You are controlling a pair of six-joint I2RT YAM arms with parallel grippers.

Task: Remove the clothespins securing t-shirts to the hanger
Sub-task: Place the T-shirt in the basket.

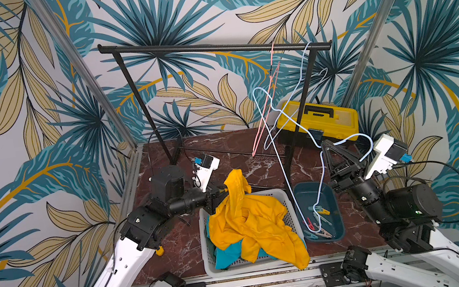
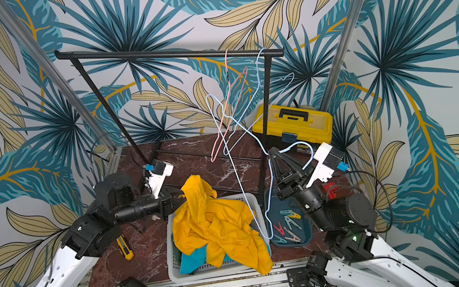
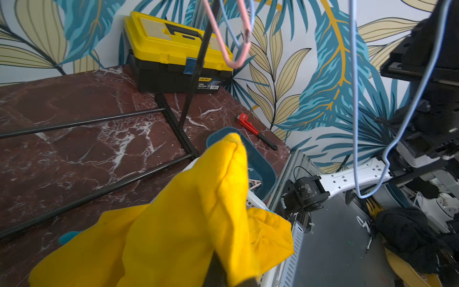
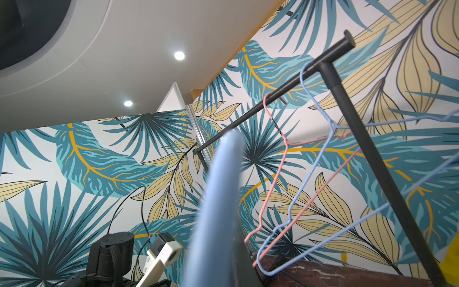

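Observation:
The left gripper will next bring the fold down and back onto the middle of the white basket and let go of it, because the rest of the shirt lies there.
My left gripper (image 1: 224, 189) is shut on a fold of the golden yellow t-shirt (image 1: 251, 223), lifting it above the white basket (image 1: 206, 245); its fingertips are buried in the cloth (image 3: 186, 223). Under the shirt in the basket lies a turquoise t-shirt (image 1: 227, 257). My right gripper (image 1: 326, 144) is shut on the hook of a bare light blue hanger (image 1: 352, 136), whose wire hangs down over the teal tray (image 1: 309, 191). Several clothespins (image 1: 318, 220) lie loose in that tray, also seen in a top view (image 2: 290, 224). No clothespin shows on any shirt or hanger.
A black clothes rail (image 1: 208, 48) stands at the back with a bare pink hanger (image 1: 266, 108) and another bare blue hanger (image 1: 307, 63) on it. Behind its right post sits a yellow toolbox (image 1: 316, 121). A red pipe wrench (image 3: 250, 128) and a yellow utility knife (image 2: 124, 247) lie on the table.

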